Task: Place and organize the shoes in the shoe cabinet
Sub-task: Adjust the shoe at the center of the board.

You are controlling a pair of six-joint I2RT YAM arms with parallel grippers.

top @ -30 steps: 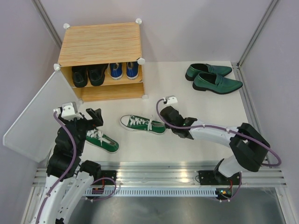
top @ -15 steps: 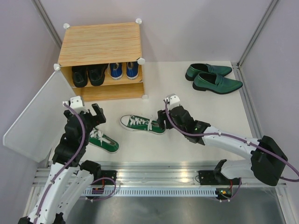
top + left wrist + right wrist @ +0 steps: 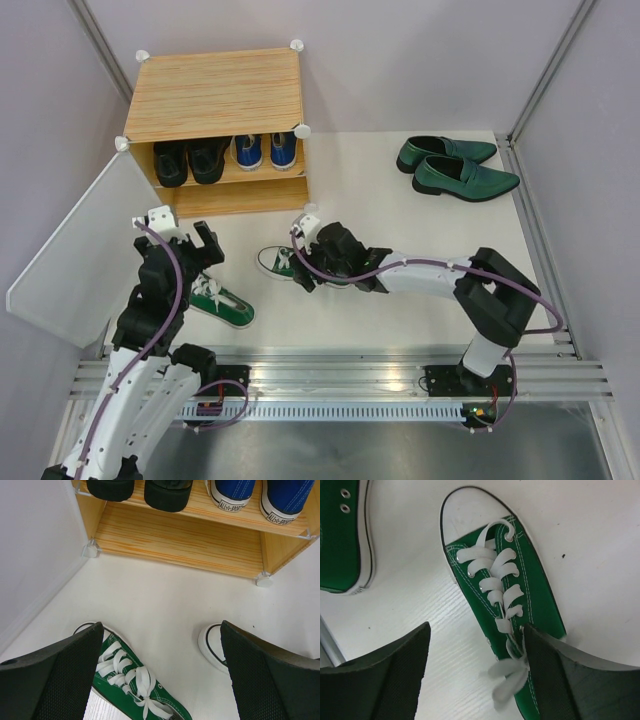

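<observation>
The sneaker below lies slanted to my left gripper's fingers, so my left gripper should turn and move down and back onto the sneaker's lace bow.
Two green sneakers lie on the white table. Over the right one hovers my right gripper, open; in the right wrist view that sneaker sits under the gripper, its lace bow between the fingers, nothing gripped. My left gripper is wide open above the left sneaker, which lies low in the left wrist view under the gripper. The shoe cabinet holds black boots and blue sneakers on its upper shelf. Green loafers rest at the far right.
The cabinet's frosted door panel hangs open to the left beside my left arm. Its lower shelf shows bare wood. A metal rail runs along the near edge, and grey walls close in both sides.
My right gripper has opened and swung left from the sneaker's heel to above its laces. The left arm lifted slightly a second ago and has since stayed still.
</observation>
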